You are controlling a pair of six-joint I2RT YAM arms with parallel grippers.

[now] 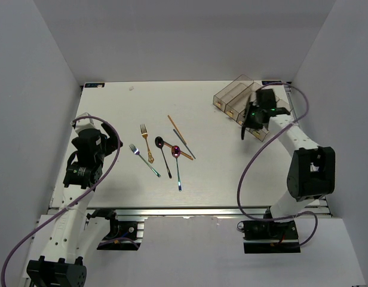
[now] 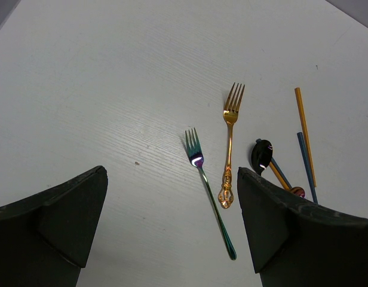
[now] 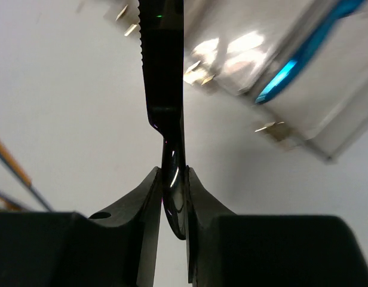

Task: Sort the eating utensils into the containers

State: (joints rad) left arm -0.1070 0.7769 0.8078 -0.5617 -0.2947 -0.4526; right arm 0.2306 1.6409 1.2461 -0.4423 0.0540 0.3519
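Observation:
The robot's right gripper should move over that bin (image 3: pixel 328 76), the smoky one with a blue knife in it, turn the black knife along the bin's length and go down.
My right gripper (image 1: pixel 251 122) is shut on a black knife (image 3: pixel 163 72). It pinches the handle, and the serrated blade points away, just in front of the containers (image 1: pixel 239 95). A blue knife (image 3: pixel 303 51) lies inside one smoky bin (image 3: pixel 232 42). My left gripper (image 1: pixel 110 143) is open and empty at the left. Just ahead of it in the left wrist view (image 2: pixel 172 179) lie a teal fork (image 2: pixel 209 194) and a gold fork (image 2: pixel 230 140). A black spoon (image 2: pixel 261 154), a purple spoon (image 1: pixel 177 164), a gold chopstick (image 2: pixel 304 134) and a dark chopstick (image 1: pixel 184 143) lie mid-table.
The bins stand at the back right of the white table (image 1: pixel 112 107), angled towards the corner. Grey walls close in the table on three sides. Purple cables loop from both arms near the table's sides.

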